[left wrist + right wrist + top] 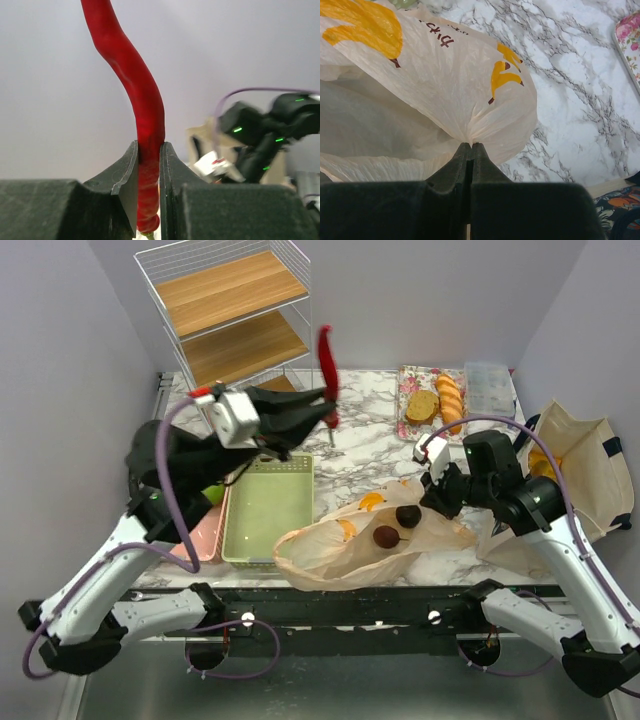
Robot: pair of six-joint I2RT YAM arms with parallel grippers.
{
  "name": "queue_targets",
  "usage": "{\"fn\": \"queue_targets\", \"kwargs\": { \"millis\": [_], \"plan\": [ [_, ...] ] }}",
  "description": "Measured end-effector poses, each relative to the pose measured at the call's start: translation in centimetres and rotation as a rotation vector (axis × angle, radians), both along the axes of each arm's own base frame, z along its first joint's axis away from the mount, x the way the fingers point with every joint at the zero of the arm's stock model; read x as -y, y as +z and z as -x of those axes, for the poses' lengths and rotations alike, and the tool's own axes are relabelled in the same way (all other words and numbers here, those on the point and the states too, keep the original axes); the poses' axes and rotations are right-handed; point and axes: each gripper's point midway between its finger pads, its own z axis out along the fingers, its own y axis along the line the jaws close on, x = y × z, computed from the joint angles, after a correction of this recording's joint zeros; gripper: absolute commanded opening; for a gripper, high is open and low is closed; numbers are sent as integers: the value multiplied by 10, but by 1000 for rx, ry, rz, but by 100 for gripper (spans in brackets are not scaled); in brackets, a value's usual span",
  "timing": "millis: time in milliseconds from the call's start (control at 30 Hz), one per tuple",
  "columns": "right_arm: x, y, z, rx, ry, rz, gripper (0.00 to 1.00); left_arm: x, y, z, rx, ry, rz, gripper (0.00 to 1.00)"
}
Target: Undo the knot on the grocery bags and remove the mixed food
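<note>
Next, my left gripper should swing the chilli to the left in the top view, its tip downward, and bring it down into the pink tray (pixel 207 528), where something green already lies.
My left gripper (pixel 328 408) is shut on the long red chilli (pixel 325 360) and holds it upright, high above the table; in the left wrist view the chilli (pixel 142 100) rises from between the closed jaws (pixel 149 150). A tan grocery bag (pixel 350 550) with orange print lies open at the table's front. Two dark maroon balls (pixel 408 516) (pixel 386 536) sit inside it. My right gripper (pixel 432 498) is shut on a pinch of the bag's edge; the right wrist view shows the plastic (pixel 445 80) bunched at the fingertips (pixel 470 146).
A green basket (pixel 268 510) sits left of the bag, with a pink tray (pixel 203 540) beside it. A floral tray (pixel 412 380) at the back holds a brown bread slice (pixel 421 406) and golden rolls (pixel 451 400). A wire shelf (pixel 235 310) stands back left. A canvas tote (pixel 575 475) stands right.
</note>
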Motion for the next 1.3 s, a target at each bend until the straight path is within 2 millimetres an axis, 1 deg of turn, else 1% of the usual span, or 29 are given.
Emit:
{"fn": "queue_targets", "kwargs": {
  "millis": [67,100,133,167,200,233,267,333,367,400,433,467,500,533,567,600,633,733,800,833,933,1000,1133,1167,1267,1300],
  "plan": [
    [1,0,1,6,-3,0,1,-38,5,-20,-48,118,-9,0],
    [2,0,1,8,-4,1,1,-49,-4,-25,-84,150,-36,0],
    [2,1,1,12,-6,1,1,-67,-1,-27,-82,203,-30,0],
    [2,1,1,15,-7,0,1,-82,-8,-31,-105,249,-50,0],
    [3,2,1,18,-7,0,1,-91,-15,-33,-127,281,-69,0],
    [3,3,2,22,-8,-1,1,-105,-22,-36,-151,332,-87,0],
    [3,3,2,25,-9,-2,1,-124,-35,-40,-191,404,-119,0],
    [4,4,2,28,-8,-3,1,-156,-60,-49,-265,537,-169,0],
    [4,4,2,29,-8,-4,1,-169,-76,-53,-309,595,-200,0],
    [4,4,2,29,-8,-3,1,-183,-97,-59,-366,658,-240,0],
    [4,3,3,28,-8,-3,1,-197,-123,-65,-440,713,-286,0],
    [4,3,3,26,-8,-2,1,-211,-142,-71,-495,765,-314,0],
    [4,2,3,25,-8,-1,1,-228,-171,-79,-565,816,-370,0],
    [4,1,3,22,-8,0,1,-270,-250,-89,-810,911,-477,0],
    [4,1,3,22,-8,1,1,-283,-278,-92,-892,919,-526,0],
    [4,1,3,21,-8,1,1,-290,-293,-94,-923,920,-553,0],
    [4,1,3,21,-8,1,1,-303,-319,-97,-982,924,-603,0],
    [4,0,3,20,-8,1,1,-336,-361,-103,-1090,955,-682,5],
    [4,0,3,19,-8,2,1,-355,-379,-110,-1121,961,-729,8],
    [4,0,3,19,-8,1,1,-362,-384,-114,-1119,965,-747,10],
    [4,0,3,17,-9,1,1,-374,-395,-122,-1111,964,-785,22],
    [4,-1,3,13,-12,0,1,-378,-403,-127,-1118,954,-801,31],
    [1,3,-2,10,-15,-2,1,-386,-426,-135,-1182,931,-813,43],
    [0,5,-4,12,-16,-4,1,-388,-430,-136,-1196,928,-815,49],
    [-4,16,-11,30,-20,-18,1,-390,-437,-137,-1221,925,-815,60],
    [-5,20,-12,38,-21,-22,1,-390,-437,-136,-1224,924,-816,69]
  ]
}}
